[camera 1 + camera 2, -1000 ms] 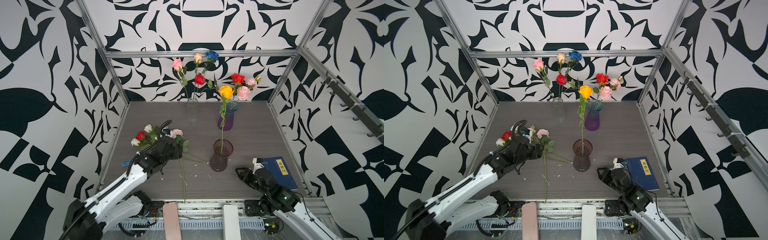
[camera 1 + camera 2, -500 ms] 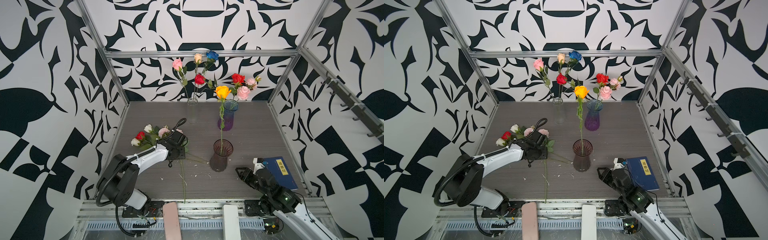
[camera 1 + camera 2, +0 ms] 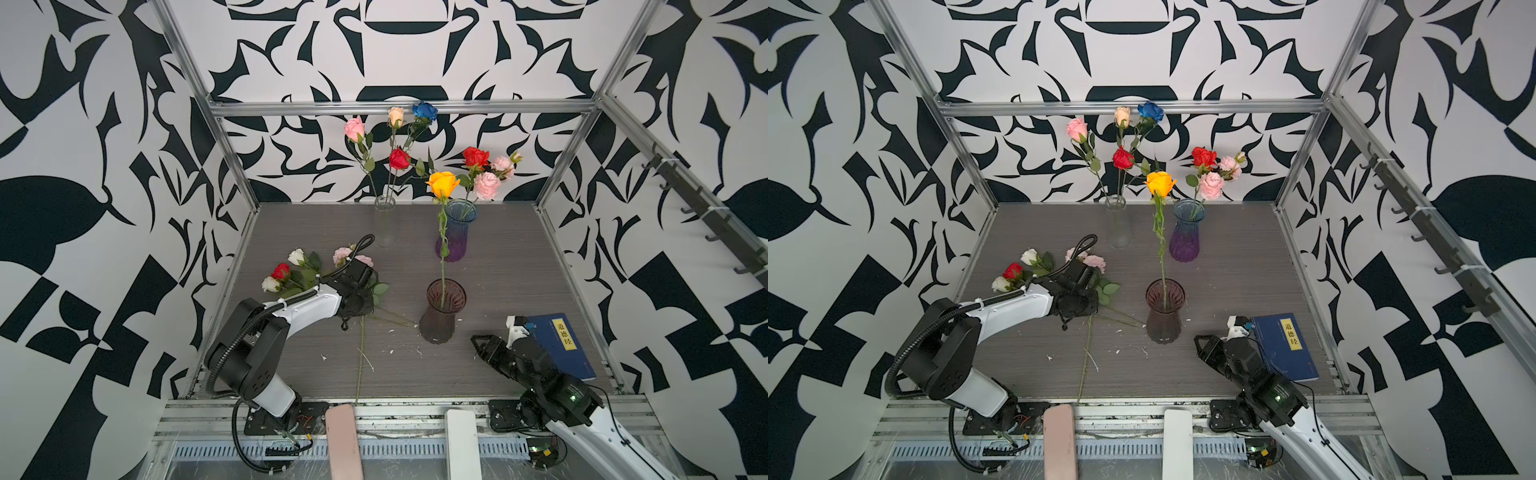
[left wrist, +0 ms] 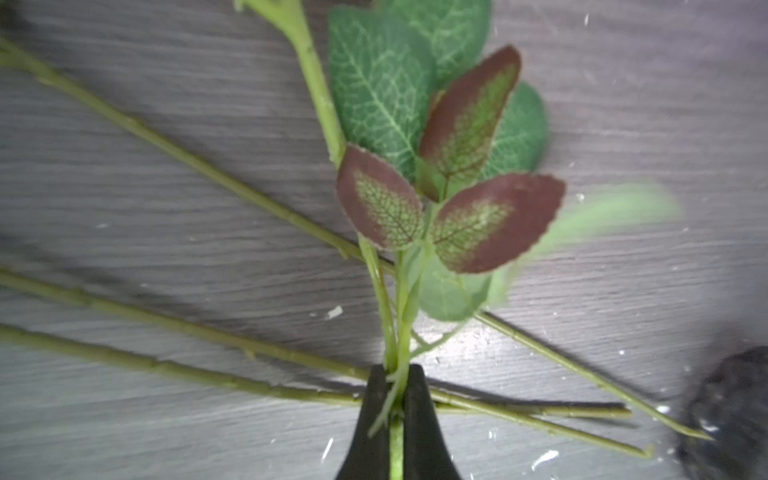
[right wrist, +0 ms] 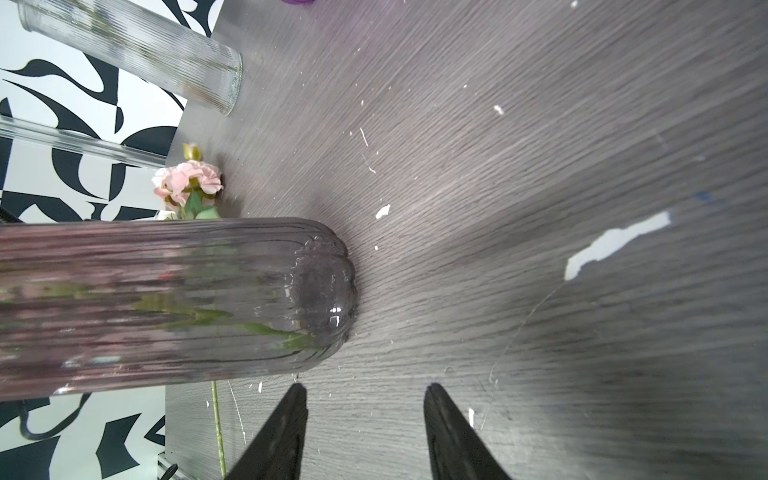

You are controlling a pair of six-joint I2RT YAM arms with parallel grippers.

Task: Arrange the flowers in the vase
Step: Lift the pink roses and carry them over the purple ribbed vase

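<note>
I will next move my left gripper up and over to the dark smoky vase's opening (image 3: 446,293), which faces up, and tilt level to release the flat-lying leafy green stem upright.
Several loose flowers lie at the table's left: a red head (image 3: 281,271), white heads (image 3: 296,256) and pink heads (image 3: 341,254). Their stems (image 4: 174,328) cross on the table. My left gripper (image 4: 397,374) is shut on a thin leafy green stem, low over this pile (image 3: 360,309) (image 3: 1084,308). That stem's long end (image 3: 360,365) runs toward the front edge. A dark smoky vase (image 3: 441,318) (image 5: 174,299) holds an orange rose (image 3: 442,184). My right gripper (image 5: 365,390) (image 3: 478,343) is open and empty, near that vase's base.
A purple vase (image 3: 451,237) with red and pink flowers and a clear vase (image 3: 384,226) with several roses stand at the back. A blue book (image 3: 559,347) lies beside my right arm. A pink pad (image 3: 343,440) and a white pad (image 3: 462,442) sit on the front rail.
My left arm dropped low over the flower pile and its gripper closed on a stem. The right arm has not moved.
</note>
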